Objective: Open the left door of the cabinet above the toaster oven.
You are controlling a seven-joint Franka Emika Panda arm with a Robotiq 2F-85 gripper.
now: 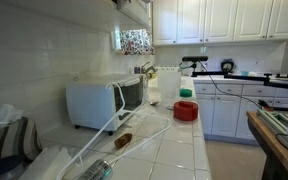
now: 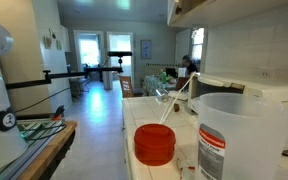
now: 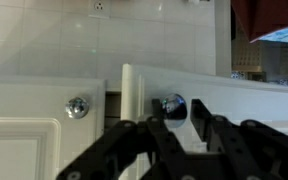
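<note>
My gripper draws the small shiny knob [image 3: 172, 103] back toward the base next, then spreads its fingers to release it, because this knob's door is barely ajar.
In the wrist view the gripper [image 3: 176, 106] is at the white cabinet [image 3: 24, 140], its dark fingers closed around a small shiny knob [image 3: 172, 103]. That door [image 3: 254, 110] stands slightly ajar, with its edge showing beside the neighbouring shut door and its knob [image 3: 77, 106]. In an exterior view the cabinet [image 1: 134, 10] is only a strip at the top, above the white toaster oven [image 1: 104, 100]. The oven's top also shows in an exterior view [image 2: 259, 92], under the cabinet's underside [image 2: 234, 10]. The gripper is out of view in both exterior views.
On the tiled counter stand a red bowl [image 1: 186, 109] [image 2: 154, 143] and a clear plastic pitcher [image 1: 167, 85] [image 2: 242, 135]. A white clothes hanger lies across the counter [image 1: 124, 125]. A wooden table [image 1: 274, 140] stands across the aisle. Tiled wall shows below the doors [image 3: 104, 40].
</note>
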